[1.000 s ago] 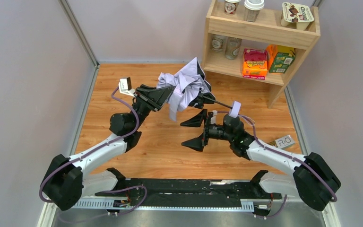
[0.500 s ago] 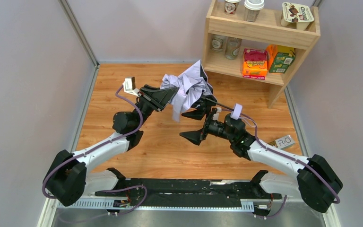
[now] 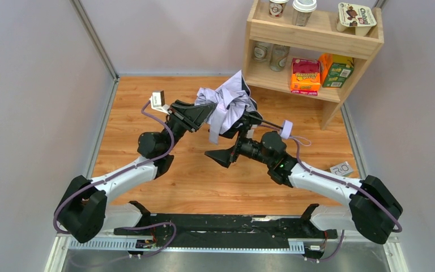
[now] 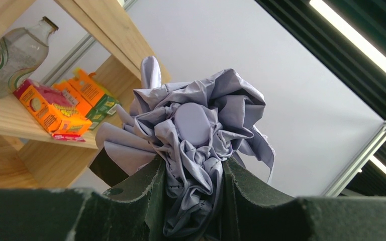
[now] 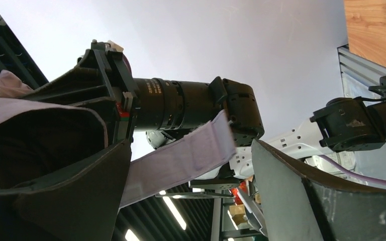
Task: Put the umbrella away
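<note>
The strap's edge is next for my right gripper, which will barely shift and then close its fingers on it.
The umbrella is a crumpled pale lavender bundle held above the wooden floor, just left of the shelf. Its slim black shaft sticks out to the right. My left gripper is shut on the bundle's fabric; in the left wrist view the folds are pinched between my jaws. My right gripper is open right below the bundle and holds nothing. In the right wrist view a lavender fabric strap hangs across the gap between my open fingers, touching neither that I can see.
A wooden shelf unit stands at the back right with cups, jars, an orange box and a green box. Grey walls close in both sides. A small grey tag lies on the floor at the right.
My right gripper has moved left and forward, in under the umbrella bundle, still open. My left gripper has carried the bundle slightly right, towards the shelf.
</note>
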`<state>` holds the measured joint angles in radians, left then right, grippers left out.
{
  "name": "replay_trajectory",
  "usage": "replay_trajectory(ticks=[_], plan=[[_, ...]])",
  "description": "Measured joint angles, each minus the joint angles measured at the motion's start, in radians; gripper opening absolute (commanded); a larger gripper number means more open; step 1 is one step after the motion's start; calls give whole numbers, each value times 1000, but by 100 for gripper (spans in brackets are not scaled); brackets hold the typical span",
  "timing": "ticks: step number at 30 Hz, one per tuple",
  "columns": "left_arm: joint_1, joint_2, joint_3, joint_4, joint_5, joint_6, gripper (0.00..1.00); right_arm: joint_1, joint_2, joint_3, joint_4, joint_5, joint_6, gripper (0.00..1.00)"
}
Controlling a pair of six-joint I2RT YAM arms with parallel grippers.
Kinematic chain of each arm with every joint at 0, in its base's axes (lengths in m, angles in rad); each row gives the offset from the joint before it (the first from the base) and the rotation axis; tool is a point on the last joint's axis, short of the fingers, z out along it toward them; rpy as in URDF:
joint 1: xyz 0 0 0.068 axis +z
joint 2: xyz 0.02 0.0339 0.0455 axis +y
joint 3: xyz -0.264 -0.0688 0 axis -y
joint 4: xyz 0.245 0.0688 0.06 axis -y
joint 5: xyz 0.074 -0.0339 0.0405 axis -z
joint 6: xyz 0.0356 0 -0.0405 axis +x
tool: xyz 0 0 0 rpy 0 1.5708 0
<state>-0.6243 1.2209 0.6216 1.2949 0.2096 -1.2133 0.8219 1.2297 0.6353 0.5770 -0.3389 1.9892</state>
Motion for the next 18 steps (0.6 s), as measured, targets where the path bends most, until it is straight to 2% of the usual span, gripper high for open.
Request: replay_trajectory(ticks=[3,7,8,11,13,14,16,18], plan=[[-3,6,0,-13,8,21,0,16,13,3,35,24,1,85],[-5,11,0,-22,12,34,0,24,17,20,56,54,2,54],[-4,11,0,-22,14,34,0,24,17,23,65,63,3,51],[-5,11,0,-27,15,34,0,27,17,24,80,86,5,29],[-5,11,0,-30,13,31,0,27,17,24,78,98,5,21],[-5,11,0,-30,12,29,0,28,17,24,78,105,5,12],[-6,11,0,-31,3,20,0,28,17,24,78,116,3,2],[-12,11,0,-32,-14,4,0,28,17,23,79,123,5,0]])
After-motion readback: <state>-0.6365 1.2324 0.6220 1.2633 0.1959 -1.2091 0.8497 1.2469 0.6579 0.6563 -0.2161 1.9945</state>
